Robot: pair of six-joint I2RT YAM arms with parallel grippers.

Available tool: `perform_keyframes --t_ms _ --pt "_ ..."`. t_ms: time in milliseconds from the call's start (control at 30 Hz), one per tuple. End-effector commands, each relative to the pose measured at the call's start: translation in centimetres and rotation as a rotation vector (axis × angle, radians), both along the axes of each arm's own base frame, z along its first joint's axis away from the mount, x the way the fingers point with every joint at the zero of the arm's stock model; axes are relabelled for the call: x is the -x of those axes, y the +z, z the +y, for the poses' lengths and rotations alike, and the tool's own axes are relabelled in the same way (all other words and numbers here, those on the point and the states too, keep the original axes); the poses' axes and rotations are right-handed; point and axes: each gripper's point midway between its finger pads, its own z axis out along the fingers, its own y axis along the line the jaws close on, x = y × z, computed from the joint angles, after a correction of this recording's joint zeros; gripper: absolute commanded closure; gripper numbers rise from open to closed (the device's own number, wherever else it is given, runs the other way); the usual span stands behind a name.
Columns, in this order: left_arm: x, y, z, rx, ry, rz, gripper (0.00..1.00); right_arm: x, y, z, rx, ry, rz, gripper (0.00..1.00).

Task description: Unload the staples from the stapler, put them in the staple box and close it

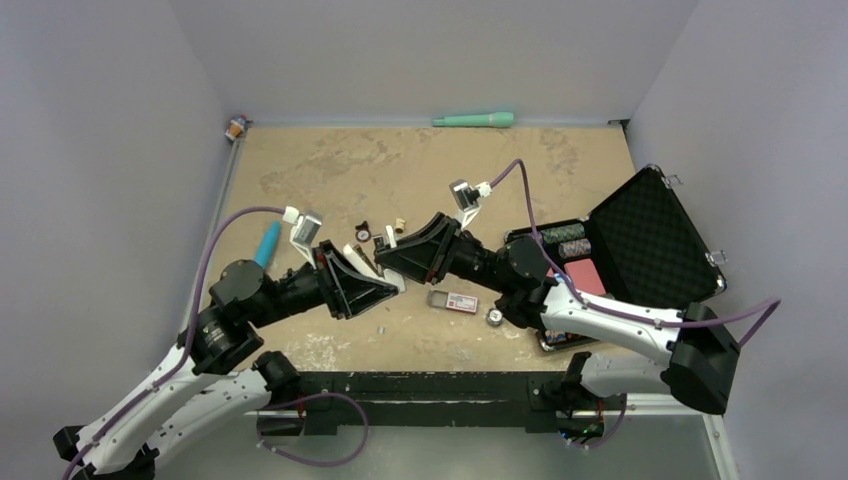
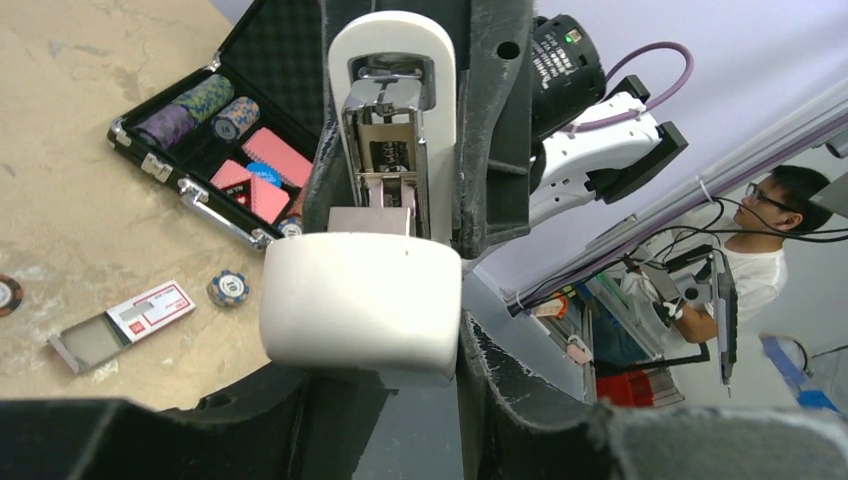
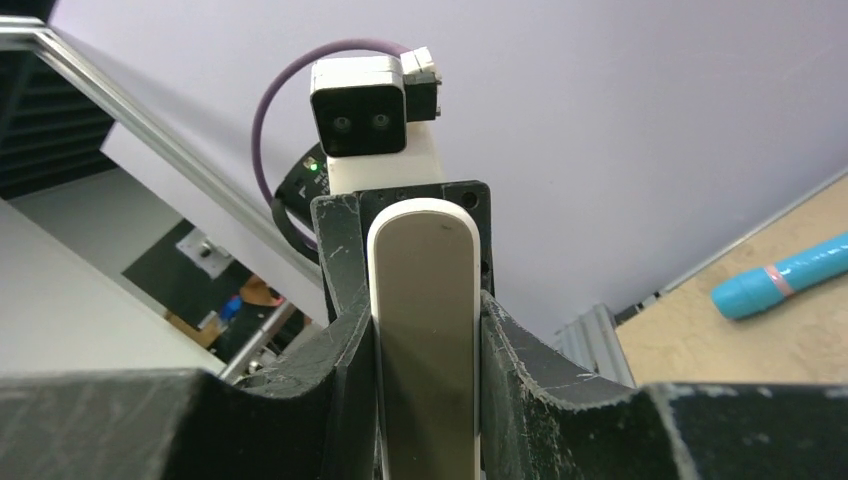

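My left gripper moves outward and down next to release the stapler on bare tabletop by the blue marker, since that patch lies outward and below it.
The stapler (image 1: 352, 254) is held in the air between both grippers, hinged open. In the left wrist view its white bar (image 2: 392, 120) faces me with the open metal channel showing, and its other rounded white end (image 2: 360, 310) sits between my fingers. My left gripper (image 2: 400, 395) is shut on that near end. My right gripper (image 3: 425, 400) is shut on the other white bar (image 3: 424, 300), seen from its broad, flat grey underside. In the top view the left gripper (image 1: 383, 288) and right gripper (image 1: 388, 258) meet at mid-table. No staples are clear in the channel. A tiny grey bit (image 1: 381, 329) lies on the table below.
An open black case (image 1: 650, 230) with poker chips and cards stands at the right. A small flat box with a red-and-white label (image 1: 453, 301) and a poker chip (image 1: 494, 317) lie beside it. A blue marker (image 1: 267, 244) lies at the left, a teal pen (image 1: 474, 119) at the back wall.
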Motion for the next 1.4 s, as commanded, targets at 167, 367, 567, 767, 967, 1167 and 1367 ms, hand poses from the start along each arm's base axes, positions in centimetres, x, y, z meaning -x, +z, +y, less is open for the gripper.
perform_keyframes --t_ms 167,367,567,767,967,1167,1367 --pt "-1.5 -1.8 2.2 -0.069 0.149 0.008 1.00 -0.6 -0.6 -0.6 0.077 -0.086 -0.017 0.65" --pt "-1.3 -1.6 2.4 -0.071 0.149 -0.005 1.00 -0.9 -0.9 -0.4 0.094 -0.095 -0.011 0.34" --pt "-1.4 -2.0 2.7 -0.090 0.161 -0.001 1.00 -1.4 -1.3 -0.2 0.118 -0.116 -0.002 0.30" --pt "-2.1 -3.2 4.1 -0.165 0.239 0.025 1.00 -2.7 -2.5 -0.8 0.189 -0.198 0.038 0.29" --pt "-4.0 -5.8 6.9 -0.330 0.415 0.105 1.00 -4.4 -4.6 -2.3 0.310 -0.320 0.088 0.29" --pt "-6.0 -10.1 9.0 -0.580 0.548 0.199 1.00 -4.6 -6.6 -4.1 0.366 -0.380 0.130 0.29" --pt "-7.9 -13.0 9.7 -0.779 0.568 0.283 1.00 -3.9 -8.4 -5.7 0.391 -0.391 0.159 0.30"
